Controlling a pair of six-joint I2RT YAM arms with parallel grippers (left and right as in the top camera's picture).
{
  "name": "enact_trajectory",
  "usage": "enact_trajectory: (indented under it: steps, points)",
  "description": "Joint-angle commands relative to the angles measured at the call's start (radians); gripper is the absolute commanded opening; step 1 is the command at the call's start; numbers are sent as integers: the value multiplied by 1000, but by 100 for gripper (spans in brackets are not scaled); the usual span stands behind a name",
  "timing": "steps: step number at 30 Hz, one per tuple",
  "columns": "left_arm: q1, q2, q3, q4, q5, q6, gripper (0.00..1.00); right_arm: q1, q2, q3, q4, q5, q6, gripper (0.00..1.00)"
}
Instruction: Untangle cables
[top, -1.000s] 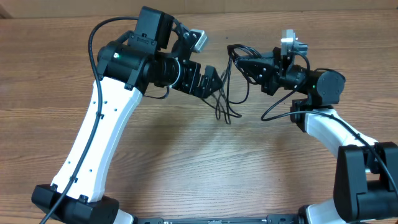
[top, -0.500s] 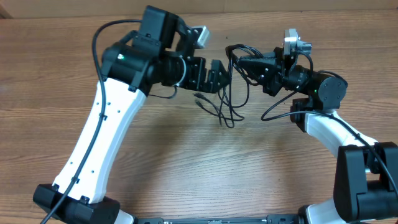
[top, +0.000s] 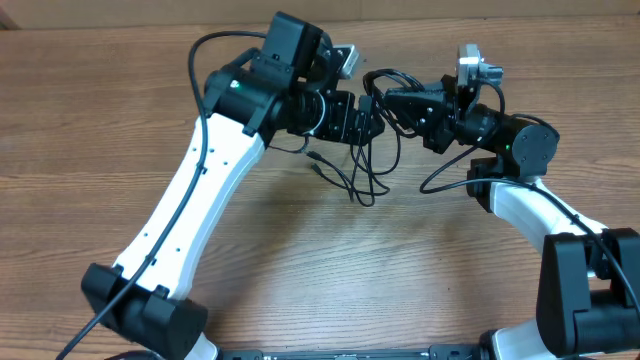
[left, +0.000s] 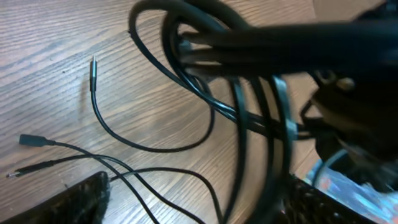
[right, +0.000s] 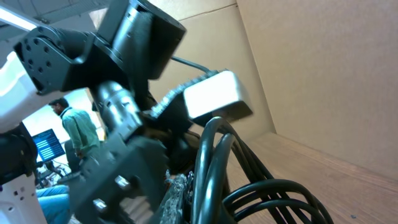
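Note:
Pieces of cable pass between my left gripper's open fingers, so my right gripper will turn as it draws away toward the right in the overhead view and release the upper loops of cable.
Thin black cables (top: 362, 170) hang as a looped bundle from my right gripper (top: 392, 100), which is shut on their upper part above the table. Their loose ends trail onto the wood, with small plugs (left: 32, 140) lying flat. My left gripper (top: 366, 118) faces the right one and stands open around the hanging strands. In the left wrist view its fingers (left: 78, 202) are wide apart, with cable loops (left: 205, 81) passing between them. The right wrist view shows the coil (right: 249, 180) close up, with the left arm's wrist (right: 124, 93) right behind it.
The wooden table (top: 320, 270) stretches toward the front. A brown cardboard wall (right: 323, 68) stands at the back. The right arm's own thicker cable (top: 440, 180) loops beside its forearm. The left arm's white link (top: 185, 210) slants across the left half.
My left arm has swung right, bringing its gripper up to the hanging cables so strands now pass between its jaws. The loose ends shifted slightly left on the table. The right gripper has kept its hold.

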Motion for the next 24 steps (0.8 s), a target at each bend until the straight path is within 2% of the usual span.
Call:
enact_trajectory:
  steps: [1, 2, 4, 7, 8, 9, 17, 24]
  points:
    - [-9, 37, 20, 5, -17, -10, 81, -4, -18, 9, 11, 24, 16, 4]
    - [-10, 44, 20, 5, -17, -10, 75, -4, -18, 9, 11, 24, 16, 4]
    - [-9, 55, 20, 7, -17, -10, 56, -4, -18, 9, 11, 23, 16, 4]
    - [-9, 58, 21, 22, -17, -9, 18, -4, -18, 9, 11, 17, 16, 4]
    - [-9, 57, 21, 28, -17, -9, 8, -4, -18, 9, 11, 13, 16, 4]
    - [-9, 57, 21, 33, -16, -5, 4, -4, -18, 9, 11, 7, 16, 4]
    - [6, 57, 21, 40, -17, 145, 4, -4, -18, 9, -19, -35, 19, 4]
    - [73, 43, 21, 5, -16, 295, 4, -36, -18, 9, -266, -37, 8, 4]
